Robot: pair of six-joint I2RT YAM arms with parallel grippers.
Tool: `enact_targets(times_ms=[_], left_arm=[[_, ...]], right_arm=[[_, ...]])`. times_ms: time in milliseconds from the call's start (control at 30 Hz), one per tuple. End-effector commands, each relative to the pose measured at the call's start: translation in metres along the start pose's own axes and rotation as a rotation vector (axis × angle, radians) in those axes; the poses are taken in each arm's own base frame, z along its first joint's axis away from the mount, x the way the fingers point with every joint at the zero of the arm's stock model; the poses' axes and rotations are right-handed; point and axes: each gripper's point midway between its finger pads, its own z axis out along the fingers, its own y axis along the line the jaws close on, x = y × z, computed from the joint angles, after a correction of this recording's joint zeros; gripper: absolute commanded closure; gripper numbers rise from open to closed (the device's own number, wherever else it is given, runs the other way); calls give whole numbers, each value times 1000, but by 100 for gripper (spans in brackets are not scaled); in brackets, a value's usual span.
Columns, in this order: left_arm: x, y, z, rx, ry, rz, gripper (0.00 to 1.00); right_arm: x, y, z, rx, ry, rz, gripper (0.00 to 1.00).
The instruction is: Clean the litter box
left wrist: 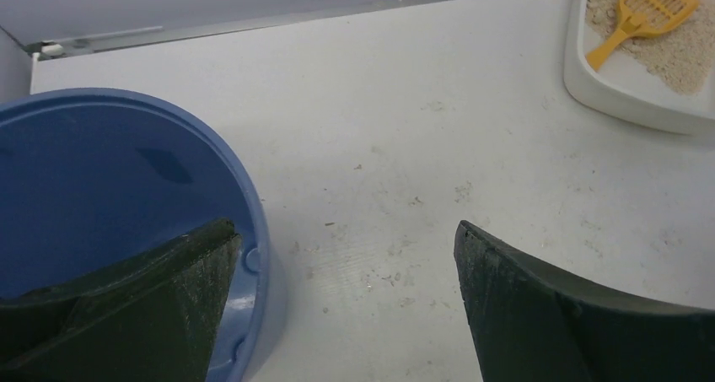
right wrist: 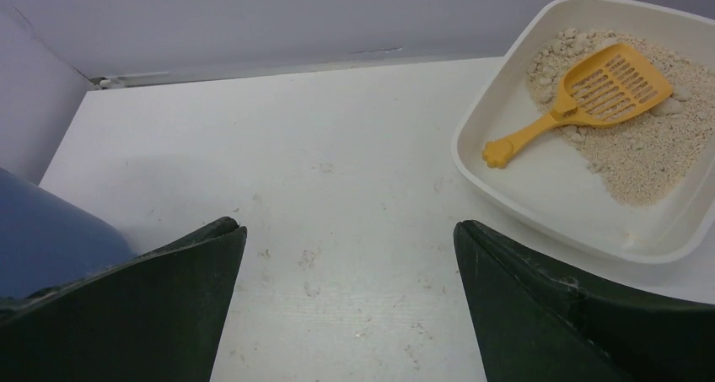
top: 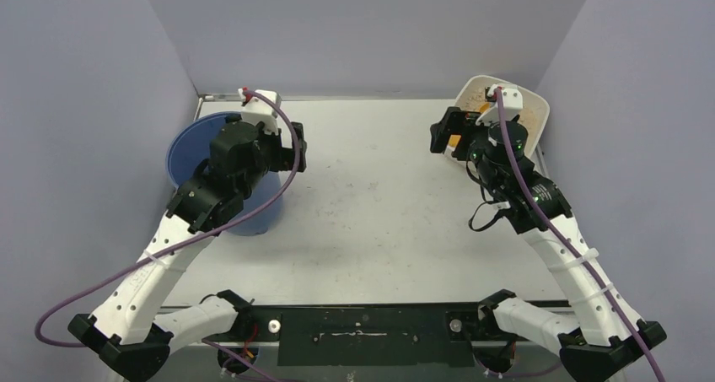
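Observation:
My left gripper, its open fingers still above the blue bucket's rim, should tip down, then lower onto the bucket's rim facing the litter box (top: 534, 112).
The white litter box (top: 534, 112) stands at the back right, partly hidden by my right arm. In the right wrist view the litter box (right wrist: 540, 192) holds tan granules (right wrist: 649, 154) heaped at its far side, and a yellow slotted scoop (right wrist: 590, 91) lies on them. My right gripper (right wrist: 347, 230) is open and empty above the table, left of the box. The blue bucket (top: 198, 150) stands at the left. My left gripper (left wrist: 346, 239) is open and empty at the bucket's right rim (left wrist: 253, 230). The box (left wrist: 624, 95) and scoop (left wrist: 645, 11) also show in the left wrist view.
Grey walls close in the table on the left, back and right. The white table top (top: 379, 196) between bucket and box carries scattered dark scuffs and stains. The bucket's side (right wrist: 51, 239) shows at the left of the right wrist view.

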Motion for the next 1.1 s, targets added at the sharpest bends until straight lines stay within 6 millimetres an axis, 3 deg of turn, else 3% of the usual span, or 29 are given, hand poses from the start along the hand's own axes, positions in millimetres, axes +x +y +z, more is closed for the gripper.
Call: enact_targets(times_ms=[0,267,733,1067], left_arm=[[-34,24,-15,-130,-73,1,3],[-12,40,-2,-247,17,22,3],[40,41,25,-287,177,64,3],[72,40,43,-303,262,84,16]], right_arm=[[-12,0,7,22,-29,-6,0],[5,-3,16,34,13,-21,0],[24,7,36,-6,76,-32,0],[34,10,60,13,118,-40,0]])
